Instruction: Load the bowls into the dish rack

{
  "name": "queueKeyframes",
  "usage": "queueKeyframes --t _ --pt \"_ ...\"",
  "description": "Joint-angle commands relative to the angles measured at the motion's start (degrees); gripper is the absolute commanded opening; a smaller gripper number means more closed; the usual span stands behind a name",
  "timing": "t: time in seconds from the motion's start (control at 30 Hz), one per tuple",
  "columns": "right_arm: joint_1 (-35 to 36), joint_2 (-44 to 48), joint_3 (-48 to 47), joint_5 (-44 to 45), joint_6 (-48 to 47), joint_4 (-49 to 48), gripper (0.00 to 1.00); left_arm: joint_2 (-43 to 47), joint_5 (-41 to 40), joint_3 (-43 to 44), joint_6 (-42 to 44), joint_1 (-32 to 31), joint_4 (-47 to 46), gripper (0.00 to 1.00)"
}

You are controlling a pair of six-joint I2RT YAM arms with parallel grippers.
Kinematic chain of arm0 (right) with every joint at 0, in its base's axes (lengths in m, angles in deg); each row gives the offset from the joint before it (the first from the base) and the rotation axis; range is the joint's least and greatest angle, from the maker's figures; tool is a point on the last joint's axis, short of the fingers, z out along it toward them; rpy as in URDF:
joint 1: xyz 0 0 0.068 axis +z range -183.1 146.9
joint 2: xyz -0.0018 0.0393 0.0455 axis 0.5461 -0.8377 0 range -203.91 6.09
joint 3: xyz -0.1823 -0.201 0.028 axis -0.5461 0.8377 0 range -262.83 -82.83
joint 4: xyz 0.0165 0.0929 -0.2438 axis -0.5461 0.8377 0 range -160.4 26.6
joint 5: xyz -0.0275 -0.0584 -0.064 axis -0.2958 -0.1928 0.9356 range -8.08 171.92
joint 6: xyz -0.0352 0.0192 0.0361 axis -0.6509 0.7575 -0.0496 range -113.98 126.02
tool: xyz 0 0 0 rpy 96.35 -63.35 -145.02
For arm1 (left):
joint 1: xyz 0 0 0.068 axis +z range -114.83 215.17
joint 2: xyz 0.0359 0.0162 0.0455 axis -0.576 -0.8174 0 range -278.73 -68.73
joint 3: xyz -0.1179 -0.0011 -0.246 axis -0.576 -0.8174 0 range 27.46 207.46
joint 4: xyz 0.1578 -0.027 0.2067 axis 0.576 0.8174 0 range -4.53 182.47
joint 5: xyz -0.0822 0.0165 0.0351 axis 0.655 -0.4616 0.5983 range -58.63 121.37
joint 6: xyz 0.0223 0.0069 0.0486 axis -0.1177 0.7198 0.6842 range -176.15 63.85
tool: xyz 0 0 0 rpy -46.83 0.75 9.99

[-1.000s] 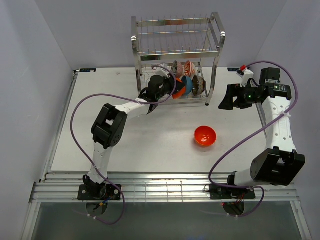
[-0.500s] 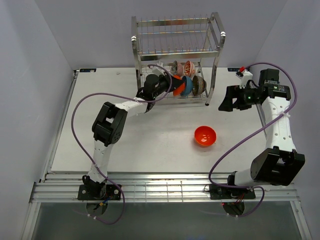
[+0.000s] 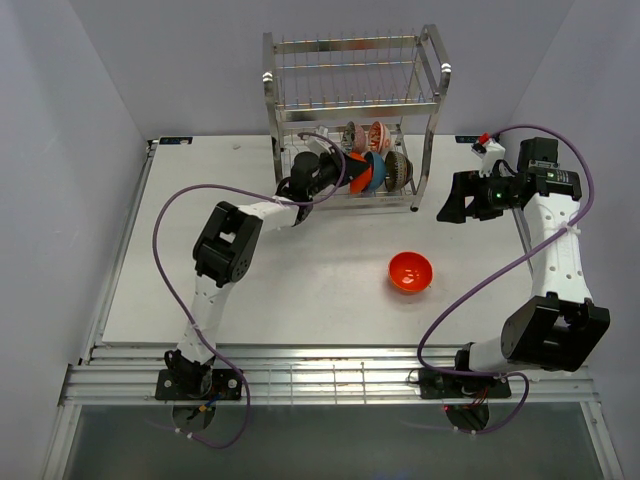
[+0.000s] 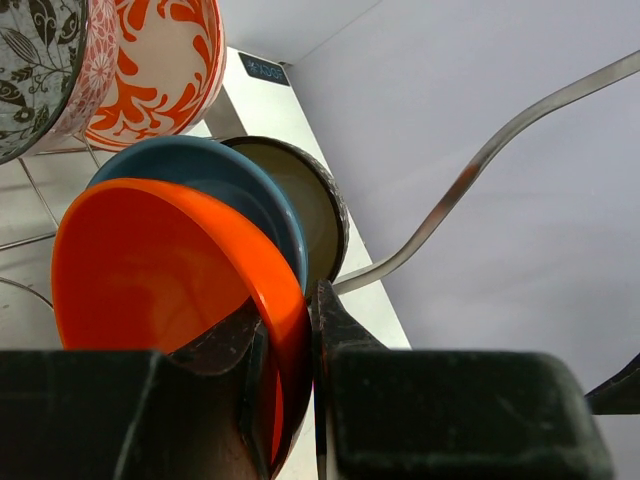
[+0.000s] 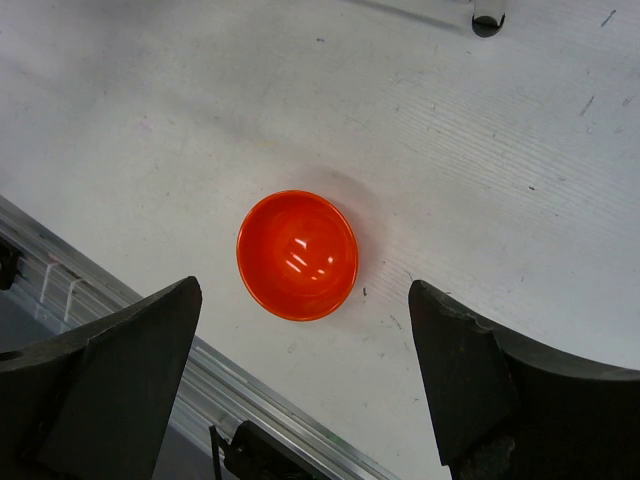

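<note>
The robot's left gripper will next move down, set the orange bowl (image 3: 358,174) on the wires of the rack's lower shelf beside the blue bowl, and let go of the orange bowl's rim, because those wires are empty.
The silver wire dish rack (image 3: 352,100) stands at the back of the table. My left gripper (image 3: 342,172) (image 4: 288,312) reaches into its lower tier, shut on the rim of an orange bowl (image 3: 358,174) (image 4: 150,260) held on edge. Right behind that stand a blue bowl (image 3: 377,168) (image 4: 235,178) and a brown bowl (image 3: 398,169) (image 4: 305,195). A red-and-white patterned bowl (image 3: 379,135) (image 4: 165,60) sits further back. Another orange-red bowl (image 3: 410,271) (image 5: 297,254) lies upright on the table. My right gripper (image 3: 452,197) (image 5: 303,292) hovers open, high above it.
A grey-and-pink patterned bowl (image 3: 352,134) (image 4: 45,60) stands beside the red-and-white one. A bent rack wire (image 4: 480,160) runs to the right of the held bowl. The rack's upper tier (image 3: 355,75) overhangs my left gripper. Rails line the near table edge (image 3: 330,375).
My left arm's elbow has swung a little to the right, while the gripper and the orange bowl have stayed almost in place in the lower tier. The right arm has not moved.
</note>
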Motion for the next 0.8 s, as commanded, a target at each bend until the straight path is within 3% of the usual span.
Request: queueKeyframes --t 0.0,0.5,0.6,0.77 --pt "-0.1 -0.4 0.6 -1.4 -0.9 0.4 0.9 0.5 1.0 2.6 -1.8 0.4 -2.2 0.0" --pt "-0.1 -1.1 0.9 -1.7 -1.1 0.7 0.9 -1.9 0.8 3.8 -7.1 1.1 -2.7 0.0" --pt "-0.1 -1.2 0.6 -1.7 -1.1 0.9 0.9 -2.2 -0.1 3.6 -7.8 1.1 -1.6 0.06" --pt "-0.1 -1.1 0.6 -1.4 -1.3 1.1 0.9 -2.9 -1.3 3.7 -7.5 1.2 -1.4 0.06"
